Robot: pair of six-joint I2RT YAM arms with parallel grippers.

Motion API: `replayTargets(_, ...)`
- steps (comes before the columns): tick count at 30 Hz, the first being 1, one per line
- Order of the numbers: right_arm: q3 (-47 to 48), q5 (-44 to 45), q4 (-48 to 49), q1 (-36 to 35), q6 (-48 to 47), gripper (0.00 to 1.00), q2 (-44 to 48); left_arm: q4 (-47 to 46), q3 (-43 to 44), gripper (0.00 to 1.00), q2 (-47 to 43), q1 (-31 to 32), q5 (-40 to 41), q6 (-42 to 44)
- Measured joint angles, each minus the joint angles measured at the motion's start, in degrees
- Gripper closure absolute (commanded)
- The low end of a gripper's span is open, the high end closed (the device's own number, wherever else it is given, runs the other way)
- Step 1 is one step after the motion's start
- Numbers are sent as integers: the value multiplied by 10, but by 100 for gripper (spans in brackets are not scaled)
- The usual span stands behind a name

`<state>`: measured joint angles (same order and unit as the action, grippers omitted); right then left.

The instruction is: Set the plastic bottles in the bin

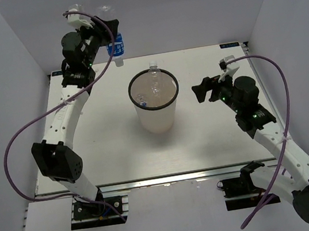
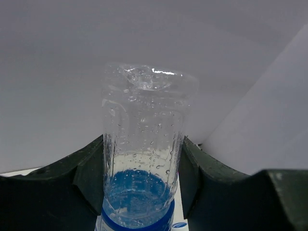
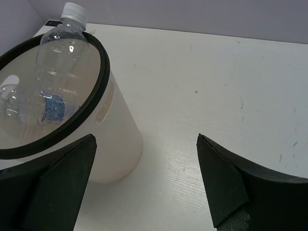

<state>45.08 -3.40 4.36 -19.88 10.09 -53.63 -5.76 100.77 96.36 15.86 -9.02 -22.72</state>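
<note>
The left gripper swings back toward the bin and down over its opening beside the white-capped bottle next, since the bottle [image 1: 115, 44] [image 2: 142, 149] hangs outside the bin's rim.
My left gripper [image 1: 104, 31] is raised above the table's far left edge and is shut on a clear plastic bottle with a blue label [image 1: 115, 46], held upright with its cap downward. In the left wrist view the fingers [image 2: 89, 175] clamp this bottle [image 2: 142, 139] on both sides. The translucent white bin [image 1: 156, 121] with a black rim stands mid-table. It holds a clear bottle with a white cap [image 1: 154, 76] leaning on the far rim and a blue-labelled one [image 3: 52, 107]. My right gripper [image 1: 204, 89] is open and empty, right of the bin [image 3: 120, 144]. The orange bottle is out of view.
White walls enclose the table on the left, back and right. The left arm's purple cable [image 1: 13, 142] loops out over the table's left edge. The right arm's cable [image 1: 279, 73] arcs over the right side.
</note>
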Motion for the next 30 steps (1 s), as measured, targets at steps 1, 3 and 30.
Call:
replayTargets(1,0,0,0,0,0,11,4,-14,-10,68,0,0,9,-12)
replayTargets(3,0,0,0,0,0,11,11,-42,-35,67,0,7,19,-29)
replayTargets(30,-10,3,0,4,-3,11,17,-439,-432,59,-112,130,8,41)
